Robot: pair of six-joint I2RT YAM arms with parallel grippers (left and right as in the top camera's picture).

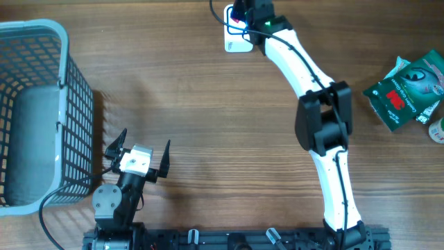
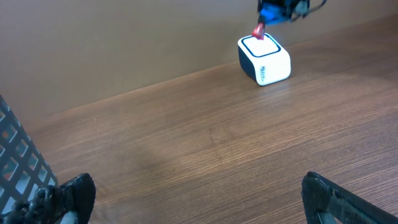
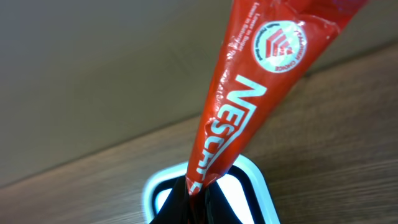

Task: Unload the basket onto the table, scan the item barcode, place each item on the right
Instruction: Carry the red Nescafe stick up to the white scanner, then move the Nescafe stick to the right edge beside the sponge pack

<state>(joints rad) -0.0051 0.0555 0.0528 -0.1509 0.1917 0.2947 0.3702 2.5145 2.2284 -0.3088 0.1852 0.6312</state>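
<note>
My right gripper swings sideways and down next to free the sachet beside the green packet, which lies below, to its right in the overhead view.
A red Nescafe stick sachet hangs pinched by its lower end in my right gripper, which is shut on it. It is held just over the lit top window of the white barcode scanner box. In the overhead view the scanner sits at the table's far edge with the right gripper above it and a bit of red sachet showing. The left wrist view shows the scanner and the sachet far off. My left gripper rests open and empty near the front left, its jaws spread wide over bare wood.
A grey mesh basket stands at the left edge, its wall close beside my left gripper. A green packet and a small pale item lie at the right edge. The right arm stretches diagonally across the table's middle right.
</note>
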